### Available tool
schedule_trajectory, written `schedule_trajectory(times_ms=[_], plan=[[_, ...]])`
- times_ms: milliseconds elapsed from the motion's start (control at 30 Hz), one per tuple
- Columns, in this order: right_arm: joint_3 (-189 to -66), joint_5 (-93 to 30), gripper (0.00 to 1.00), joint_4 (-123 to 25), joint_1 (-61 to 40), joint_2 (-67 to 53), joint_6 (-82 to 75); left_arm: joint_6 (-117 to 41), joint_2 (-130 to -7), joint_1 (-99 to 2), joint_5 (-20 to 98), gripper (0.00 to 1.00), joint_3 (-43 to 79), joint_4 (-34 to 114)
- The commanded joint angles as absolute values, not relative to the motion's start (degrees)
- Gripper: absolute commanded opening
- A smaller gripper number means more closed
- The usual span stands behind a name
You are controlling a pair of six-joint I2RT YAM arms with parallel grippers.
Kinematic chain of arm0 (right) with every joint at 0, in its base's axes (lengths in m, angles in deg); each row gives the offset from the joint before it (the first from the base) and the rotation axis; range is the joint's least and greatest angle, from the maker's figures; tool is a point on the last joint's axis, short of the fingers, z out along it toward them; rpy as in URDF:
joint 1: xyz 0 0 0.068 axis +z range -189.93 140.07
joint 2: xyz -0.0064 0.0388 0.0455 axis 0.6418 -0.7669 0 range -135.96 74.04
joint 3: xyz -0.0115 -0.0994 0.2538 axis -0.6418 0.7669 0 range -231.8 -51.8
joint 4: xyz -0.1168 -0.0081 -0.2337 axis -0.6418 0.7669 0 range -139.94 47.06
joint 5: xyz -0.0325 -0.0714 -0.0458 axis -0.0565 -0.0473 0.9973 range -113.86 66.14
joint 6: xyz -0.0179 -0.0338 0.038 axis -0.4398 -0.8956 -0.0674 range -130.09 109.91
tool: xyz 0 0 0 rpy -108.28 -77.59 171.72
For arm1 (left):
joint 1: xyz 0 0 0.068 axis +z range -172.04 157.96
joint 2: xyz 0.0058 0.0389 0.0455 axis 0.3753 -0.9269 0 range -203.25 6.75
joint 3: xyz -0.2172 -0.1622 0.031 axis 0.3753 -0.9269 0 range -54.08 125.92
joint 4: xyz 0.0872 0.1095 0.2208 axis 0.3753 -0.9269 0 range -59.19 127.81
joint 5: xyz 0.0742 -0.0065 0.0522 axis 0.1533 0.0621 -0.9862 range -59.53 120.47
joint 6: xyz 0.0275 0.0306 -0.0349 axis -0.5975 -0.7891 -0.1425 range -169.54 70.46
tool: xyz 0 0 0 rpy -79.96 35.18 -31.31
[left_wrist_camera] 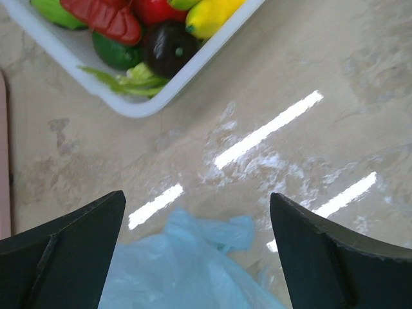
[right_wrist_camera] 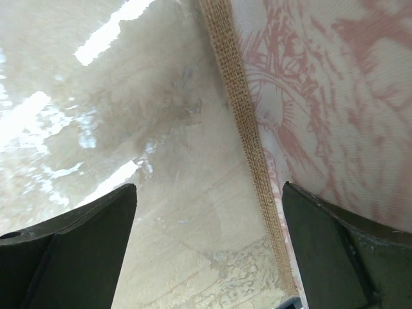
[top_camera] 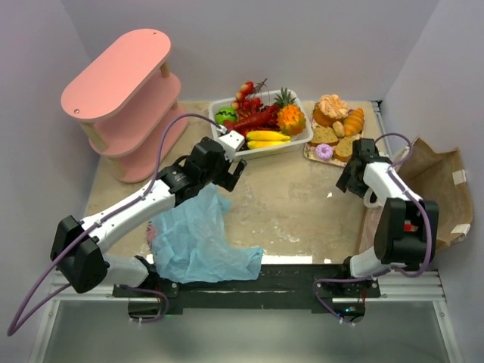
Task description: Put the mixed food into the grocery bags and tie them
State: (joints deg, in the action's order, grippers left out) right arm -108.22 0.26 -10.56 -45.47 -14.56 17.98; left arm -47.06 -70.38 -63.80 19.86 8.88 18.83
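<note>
Next I will lower my left gripper and draw it back onto the far end of the light-blue bag, since that end of the bag lies below and back from the gripper's fingers.
The mixed food lies in a white basket (top_camera: pixel 301 141) at the back: yellow bananas (top_camera: pixel 266 138), a pineapple (top_camera: pixel 290 115) and a red lobster (top_camera: pixel 253 119). The left wrist view shows the basket's corner (left_wrist_camera: pixel 138 106) with a yellow piece (left_wrist_camera: pixel 212 14) and a dark round piece (left_wrist_camera: pixel 168 48). A crumpled light-blue plastic bag (top_camera: pixel 193 238) lies flat at the near left; its top edge (left_wrist_camera: pixel 187 270) sits just under my open, empty left gripper (top_camera: pixel 233 175) (left_wrist_camera: pixel 197 196). A brown bag (top_camera: pixel 439 181) lies at the right. My right gripper (top_camera: pixel 348 180) (right_wrist_camera: pixel 210 187) hangs open over bare table.
A pink three-tier shelf (top_camera: pixel 125 98) stands at the back left. A printed mat (top_camera: pixel 309 152) (right_wrist_camera: pixel 335 84) with breads and a doughnut lies right of the basket, and the woven edge (right_wrist_camera: pixel 241 96) of the bag at the right is beside my right fingers. Walls close in on three sides.
</note>
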Motion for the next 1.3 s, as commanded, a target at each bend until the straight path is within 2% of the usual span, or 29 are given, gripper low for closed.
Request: schedule_trajectory(times_ms=[0, 100, 233, 367, 467, 500, 533, 600, 633, 700, 733, 800, 867, 967, 1067, 1267], plan=[[-107.1, -8.33, 0.98, -16.17, -45.55, -4.12, 11.98, -46.56, -69.89, -63.79, 7.05, 1.0, 6.4, 14.09], [-105.24, -19.06, 0.98, -21.89, -45.38, 4.41, 8.72, -44.45, -69.11, -63.79, 0.97, 1.0, 4.12, 11.37], [-105.59, -27.17, 0.98, -25.59, -44.85, 10.48, 7.49, -39.97, -68.84, -63.88, -0.29, 1.0, 2.61, 8.47], [-106.38, -29.75, 0.97, -27.86, -41.87, 11.72, 6.44, -34.35, -69.45, -63.88, 0.76, 1.0, 0.86, 6.88], [-105.5, -29.14, 0.96, -30.76, -35.64, 11.9, 5.73, -32.15, -70.68, -63.79, 2.26, 0.98, -0.37, 5.91], [-104.98, -29.48, 0.96, -31.74, -32.92, 11.81, 5.56, -31.96, -70.86, -63.79, 3.48, 0.93, -0.9, 6.69], [-104.54, -30.27, 0.96, -32.79, -31.85, 11.46, 5.47, -31.96, -70.86, -63.79, 4.19, 0.78, -1.51, 7.4], [-103.14, -34.83, 0.96, -36.74, -29.83, 11.11, 5.03, -32.92, -70.42, -63.79, 7.6, 0.6, -3.01, 10.46], [-102.78, -36.41, 0.95, -37.89, -29.21, 10.85, 5.03, -34.84, -70.16, -63.79, 9.28, 0.44, -3.19, 11.7], [-101.9, -39.93, 0.95, -41.14, -26.67, 11.02, 3.89, -38.01, -69.11, -63.79, 15.66, 0.31, -3.37, 16.16], [-101.46, -41.07, 0.94, -42.37, -25.7, 11.19, 3.54, -39.85, -68.49, -63.79, 18.32, 0.19, -3.19, 17.84], [-100.5, -45.27, 0.94, -45.97, -22.63, 11.98, 2.04, -46.09, -66.74, -63.79, 27.51, 0.04, -2.05, 22.49], [-99.7, -48.54, 0.94, -49.48, -20.34, 13.29, 0.38, -53.12, -65.24, -63.79, 34.3, 0.0, -0.13, 24.88], [-97.24, -54.26, 0.93, -53.35, -18.14, 15.49, -2.0, -59.81, -64.53, -63.27, 48.01, 0.0, 2.43, 27.88], [-96.88, -58.92, 0.93, -52.93, -16.73, 15.94, -3.58, -61.76, -66.19, -60.9, 54.26, 0.0, 6.2, 27.36], [-96.54, -53.14, 0.92, -51.0, -10.85, 15.41, -7.01, -64.04, -68.75, -56.59, 63.06, 0.0, 12.45, 24.64]])
